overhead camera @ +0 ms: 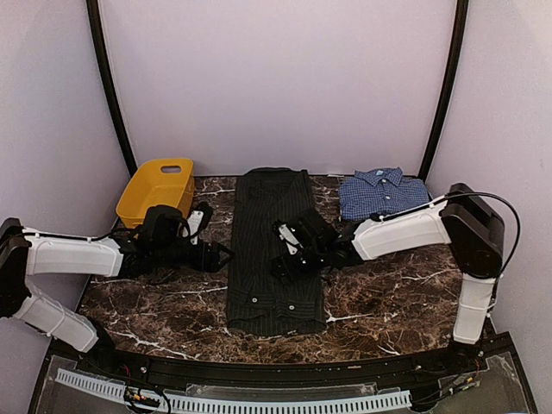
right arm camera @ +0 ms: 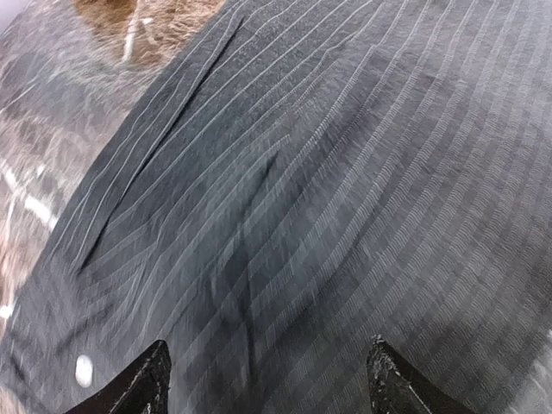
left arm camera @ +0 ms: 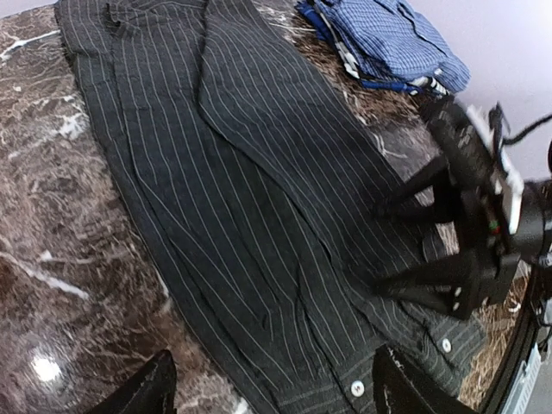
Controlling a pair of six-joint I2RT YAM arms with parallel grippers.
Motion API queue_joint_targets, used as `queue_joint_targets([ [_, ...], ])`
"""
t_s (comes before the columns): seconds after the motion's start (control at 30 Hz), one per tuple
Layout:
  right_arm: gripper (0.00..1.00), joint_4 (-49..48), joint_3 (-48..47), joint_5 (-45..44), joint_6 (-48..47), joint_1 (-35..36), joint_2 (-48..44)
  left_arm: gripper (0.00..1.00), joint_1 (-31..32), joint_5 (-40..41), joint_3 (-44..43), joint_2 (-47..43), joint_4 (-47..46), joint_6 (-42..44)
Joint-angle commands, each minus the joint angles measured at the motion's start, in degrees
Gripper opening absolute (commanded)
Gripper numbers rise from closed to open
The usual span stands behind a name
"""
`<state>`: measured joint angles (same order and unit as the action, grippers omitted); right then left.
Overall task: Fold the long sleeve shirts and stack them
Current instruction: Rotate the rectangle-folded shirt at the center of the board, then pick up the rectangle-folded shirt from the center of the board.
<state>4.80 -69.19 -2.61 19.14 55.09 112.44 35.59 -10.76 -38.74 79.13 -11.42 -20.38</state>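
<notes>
Next, my right gripper moves back toward the front bar and down onto the cuff hem's corner (overhead camera: 322, 324) on the blue shirt's side. It hovers over the black shirt's mid-strip cloth.
The black pinstriped shirt (overhead camera: 263, 224) lies flat as a long narrow strip down the middle of the table, sleeves folded in, its buttoned edge nearest me. The blue checked shirt (overhead camera: 382, 191) sits folded at the back right. My left gripper (overhead camera: 217, 254) hovers open at the black shirt's left edge; in its wrist view the gripper (left arm camera: 276, 397) straddles that edge of the shirt (left arm camera: 241, 190), with nothing between the fingers. My right gripper (overhead camera: 286, 250) is open low over the strip's right half; its wrist view shows the gripper (right arm camera: 267, 388) above striped cloth (right arm camera: 328, 172).
A yellow plastic basket (overhead camera: 155, 190) stands at the back left, just behind my left arm. The dark marble table (overhead camera: 388, 293) ends at a curved front rail. Purple walls close in the back and sides. The blue shirt (left arm camera: 388, 39) lies beyond my right gripper (left arm camera: 414, 250).
</notes>
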Motion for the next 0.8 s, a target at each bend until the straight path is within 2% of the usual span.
queue_joint_targets([
  [0.0,0.75,0.6,7.1,4.0,-6.7,0.1,-10.9,0.77,3.9,-0.7,10.5,-9.1,-6.4,-0.5],
  [0.07,0.76,2.0,10.7,7.5,-8.9,0.7,-14.6,0.77,5.7,1.3,16.0,-12.3,-7.7,-0.4],
  [0.2,0.76,5.5,16.0,5.8,-11.0,4.5,-20.3,0.77,6.3,3.8,20.2,-16.8,-8.4,-2.8],
  [0.4,0.76,7.0,21.0,4.5,-10.6,9.9,-25.2,0.79,6.3,1.7,20.0,-18.1,-9.2,-3.8],
  [0.6,0.76,10.2,20.4,0.9,-11.5,14.0,-23.0,0.80,6.3,0.9,18.0,-16.3,-7.0,-3.5],
  [0.77,0.74,11.7,19.3,-1.8,-12.8,14.7,-19.2,0.80,6.3,1.1,17.8,-16.5,-6.4,-4.2],
])
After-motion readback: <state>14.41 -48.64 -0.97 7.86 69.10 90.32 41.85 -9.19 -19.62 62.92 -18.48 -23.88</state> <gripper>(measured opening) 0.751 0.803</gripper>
